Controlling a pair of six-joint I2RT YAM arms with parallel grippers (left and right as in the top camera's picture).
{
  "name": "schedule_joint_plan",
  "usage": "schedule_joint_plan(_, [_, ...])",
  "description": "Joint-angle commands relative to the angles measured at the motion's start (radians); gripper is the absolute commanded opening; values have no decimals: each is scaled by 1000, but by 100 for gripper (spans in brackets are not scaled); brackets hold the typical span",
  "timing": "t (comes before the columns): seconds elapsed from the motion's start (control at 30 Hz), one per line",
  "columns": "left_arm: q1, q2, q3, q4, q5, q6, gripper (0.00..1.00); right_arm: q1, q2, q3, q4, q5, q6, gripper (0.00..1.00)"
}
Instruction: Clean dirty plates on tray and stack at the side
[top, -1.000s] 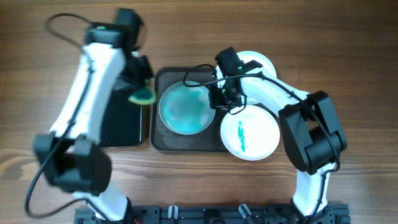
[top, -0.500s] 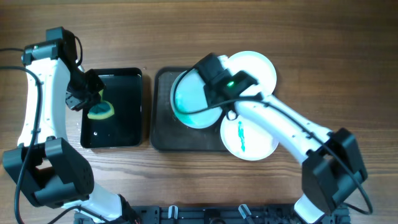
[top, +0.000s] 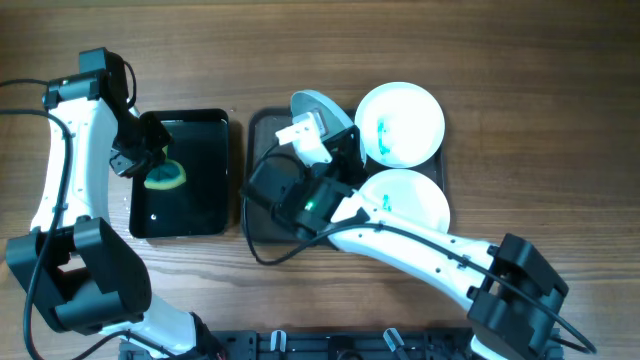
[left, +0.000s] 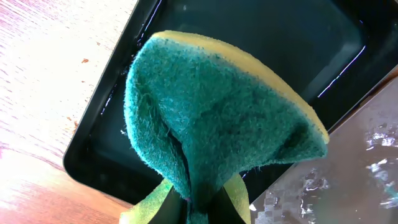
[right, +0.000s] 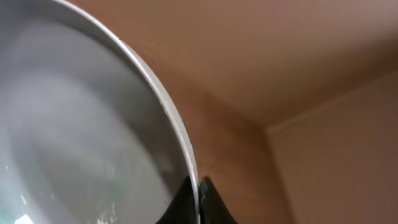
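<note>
The left gripper moves down and slightly back into the basin next, then opens, since the folded sponge hangs over the water in the black basin (top: 195, 205).
My right gripper (top: 330, 135) is shut on the rim of a white plate (top: 322, 108) and holds it tilted on edge above the dark brown tray (top: 258, 205). In the right wrist view the fingertips (right: 198, 194) pinch the wet plate rim (right: 163, 102). My left gripper (top: 150, 165) is shut on a green and yellow sponge (top: 164, 179) over the black water basin (top: 195, 205). In the left wrist view the sponge (left: 217, 118) is folded between the fingers (left: 205, 208).
Two white plates lie on the right part of the tray: a far one (top: 405, 120) with green marks and a near one (top: 415, 195) partly under my right arm. The basin (left: 280, 37) holds water. Bare wooden table (top: 560, 120) lies all round.
My right arm lifted the plate off the tray and tipped it on edge, swinging its body over the tray. My left arm carried the sponge to the basin, then stayed still.
</note>
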Motion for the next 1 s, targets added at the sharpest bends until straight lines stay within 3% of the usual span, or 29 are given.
schedule_joint_plan(0.0, [3,-3,-5,-4,-2,13,4,14,-12,5,2,125,-32,4])
schedule_joint_plan(0.2, [3,-3,-5,-5,-2,13,4,14,-12,5,19,158,-50,4])
schedule_joint_plan(0.47, [3,-3,-5,-4,-2,13,4,-14,-15,5,31,-190,-32,4])
schedule_joint_plan(0.63, [3,-3,-5,-4,-2,13,4,-129,-105,5,33,-562,9,4])
schedule_joint_plan(0.83, [3,-3,-6,-16,-2,14,4,-378,-201,5,31,-1076,-4,4])
schedule_joint_plan(0.97, [3,-3,-50,8,-5,37,4,-496,-201,5,19,-1274,-35,4])
